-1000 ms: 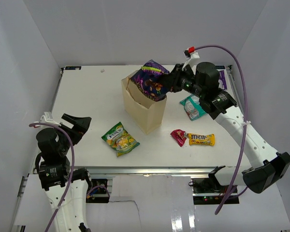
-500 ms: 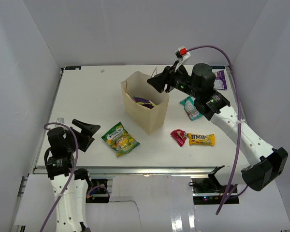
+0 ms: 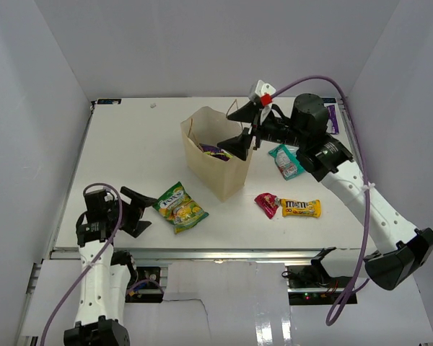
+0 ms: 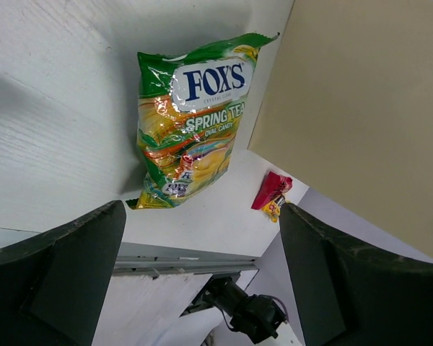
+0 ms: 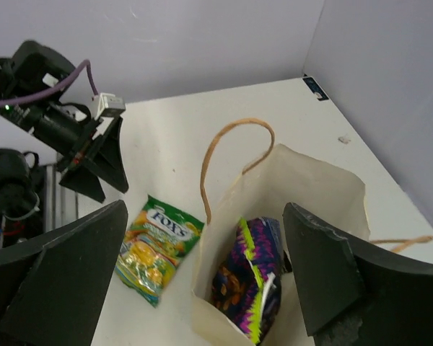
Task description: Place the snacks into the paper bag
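My left gripper moves open, down and to the right in the top view next, onto the near edge of the Fox's packet [image 3: 179, 207], which lies uncovered on the tabletop.
The tan paper bag [image 3: 227, 176] stands upright mid-table, its mouth open. A dark blue-purple packet [image 5: 254, 282] lies inside it. My right gripper [image 3: 243, 128] hangs open just above the bag's right rim, holding nothing. Left of the bag a green-yellow Fox's packet [image 3: 179, 207] lies flat. My left gripper [image 3: 149, 214] sits low beside it on the left, open and empty, with the packet [image 4: 191, 122] just ahead of its fingers. Right of the bag lie a teal packet [image 3: 286, 161], a red-pink packet [image 3: 266, 204] and a yellow M&M's packet [image 3: 301, 208]. A purple-white packet [image 3: 332, 119] peeks out behind the right arm.
One string handle [image 5: 231, 148] arches over the bag's left rim in the right wrist view. The table's front edge [image 3: 202, 251] runs just below the left gripper. White walls close in the table on three sides.
My right gripper has opened and the dark blue-purple packet has dropped into the bag. The left arm has come down, towards the green-yellow packet.
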Controlling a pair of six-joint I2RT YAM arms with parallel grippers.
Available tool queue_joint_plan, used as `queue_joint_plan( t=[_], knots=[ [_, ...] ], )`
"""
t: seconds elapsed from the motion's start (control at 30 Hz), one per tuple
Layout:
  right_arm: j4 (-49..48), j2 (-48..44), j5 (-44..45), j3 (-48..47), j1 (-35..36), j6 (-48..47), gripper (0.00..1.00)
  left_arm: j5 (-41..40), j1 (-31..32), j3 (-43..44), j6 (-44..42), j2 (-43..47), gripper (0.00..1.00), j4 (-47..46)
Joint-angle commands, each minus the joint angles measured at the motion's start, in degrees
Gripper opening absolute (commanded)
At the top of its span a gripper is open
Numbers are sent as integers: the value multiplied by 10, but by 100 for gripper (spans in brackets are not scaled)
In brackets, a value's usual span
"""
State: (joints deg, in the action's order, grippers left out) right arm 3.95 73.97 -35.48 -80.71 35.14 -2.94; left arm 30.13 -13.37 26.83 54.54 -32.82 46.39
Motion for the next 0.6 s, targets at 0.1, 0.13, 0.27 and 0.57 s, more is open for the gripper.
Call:
queue_joint_plan(
  t=[0.1, 0.13, 0.27, 0.57],
  knots=[
    [108, -75, -12, 31, -45, -147, 97, -60, 75, -25, 32, -85, 98, -93],
    [115, -80, -18, 44, -53, -154, 98, -80, 129, -27, 45, -101, 98, -108],
    [147, -97, -48, 60, -110, -159, 98, -182, 283, -17, 114, -233, 98, -175],
    [190, -153, -77, 125, -208, -172, 98, -347, 352, -5, 148, -390, 68, -264]
  ],
)
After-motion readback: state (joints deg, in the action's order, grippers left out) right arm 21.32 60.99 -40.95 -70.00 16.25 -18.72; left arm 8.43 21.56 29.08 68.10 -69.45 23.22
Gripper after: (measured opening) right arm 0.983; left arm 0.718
